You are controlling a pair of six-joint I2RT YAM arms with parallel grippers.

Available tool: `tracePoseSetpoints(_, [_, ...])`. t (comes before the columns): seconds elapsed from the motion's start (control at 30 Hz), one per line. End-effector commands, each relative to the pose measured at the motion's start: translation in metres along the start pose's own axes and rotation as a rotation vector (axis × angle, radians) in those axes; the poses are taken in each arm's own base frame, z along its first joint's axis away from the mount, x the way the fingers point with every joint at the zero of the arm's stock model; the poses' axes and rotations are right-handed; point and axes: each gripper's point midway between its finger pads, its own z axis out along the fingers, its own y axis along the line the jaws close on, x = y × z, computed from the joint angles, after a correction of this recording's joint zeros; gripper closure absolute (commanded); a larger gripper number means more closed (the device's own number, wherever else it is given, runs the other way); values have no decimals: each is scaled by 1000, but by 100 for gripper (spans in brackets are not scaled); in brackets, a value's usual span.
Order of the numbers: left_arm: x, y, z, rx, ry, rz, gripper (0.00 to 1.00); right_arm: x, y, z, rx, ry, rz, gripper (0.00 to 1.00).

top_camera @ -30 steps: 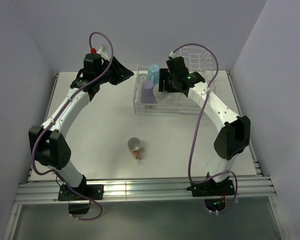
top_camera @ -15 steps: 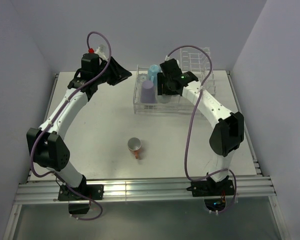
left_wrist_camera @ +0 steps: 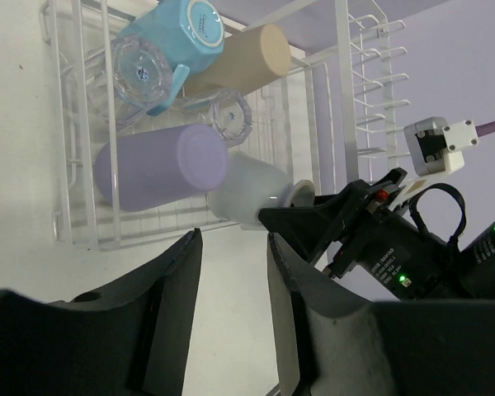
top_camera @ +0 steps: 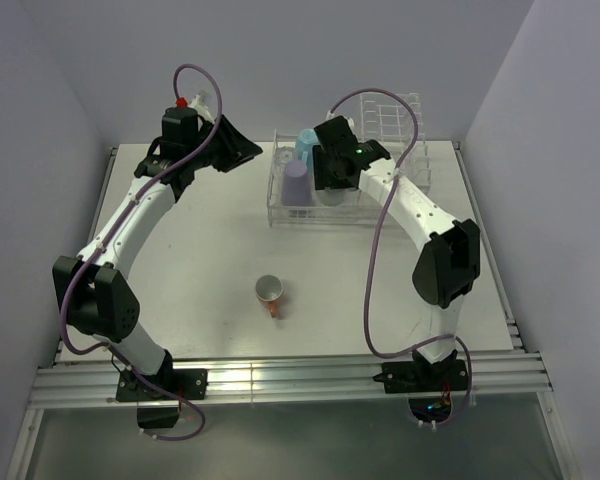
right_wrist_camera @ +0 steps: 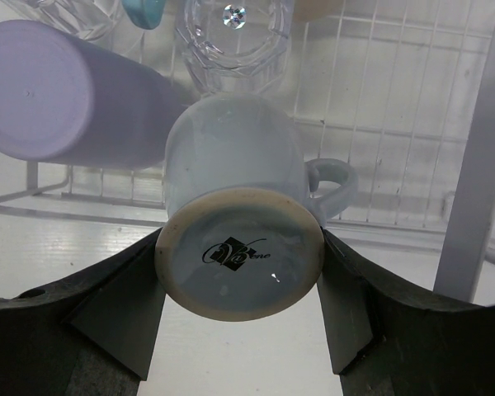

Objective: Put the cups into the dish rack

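Note:
The mug in my right gripper goes down toward the rack's wire bottom next for release, since the gap (top_camera: 331, 200) (right_wrist_camera: 235, 165) below it beside the purple cup is open.
My right gripper (right_wrist_camera: 241, 276) is shut on the pale grey-blue mug (right_wrist_camera: 235, 173), held upside down with its base toward the camera, over the low section of the white wire dish rack (top_camera: 276, 222). The purple cup (left_wrist_camera: 161, 167) lies just left of it. In the rack also sit the light blue cup (left_wrist_camera: 177, 33), the tan cup (left_wrist_camera: 239, 59) and two clear glasses (left_wrist_camera: 140, 70) (left_wrist_camera: 229, 117). The orange-handled mug (top_camera: 269, 291) lies on the table in front. My left gripper (left_wrist_camera: 235, 247) hangs open and empty left of the rack.
The rack's taller section of upright dividers (top_camera: 395, 115) stands at the back right, behind my right arm. Purple walls close in the table on three sides. A metal rail (top_camera: 280, 380) runs along the near edge.
My right gripper has carried the grey-blue mug a little down, toward the rack floor beside the purple cup. The left gripper drew slightly left, then held still.

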Motion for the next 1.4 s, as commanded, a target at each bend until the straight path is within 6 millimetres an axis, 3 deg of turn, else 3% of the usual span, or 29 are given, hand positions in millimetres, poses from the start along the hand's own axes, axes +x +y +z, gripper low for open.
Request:
tracePoseSetpoints(0.0, [-18, -24, -14, 59, -50, 44, 57, -11, 7, 18, 4, -25, -6, 100])
tracePoseSetpoints(0.4, [-14, -18, -12, 46, -38, 46, 57, 6, 19, 40, 20, 30, -45, 100])
tracePoseSetpoints(0.67, [-14, -13, -11, 40, -34, 41, 57, 10, 19, 44, 27, 45, -45, 100])
tracePoseSetpoints(1.03, [-10, -9, -9, 32, -19, 36, 55, -1, 11, 28, 89, 3, -40, 45])
tracePoseSetpoints(1.17, [-9, -8, -10, 29, -16, 37, 53, -4, 12, 24, 89, -7, -35, 34])
tracePoseSetpoints(1.23, [-8, -8, -10, 29, -14, 43, 53, -4, 13, 24, 89, -4, -36, 23])
tracePoseSetpoints(1.37, [-8, -8, -10, 27, -14, 44, 53, -2, 15, 26, 84, 1, -37, 21])
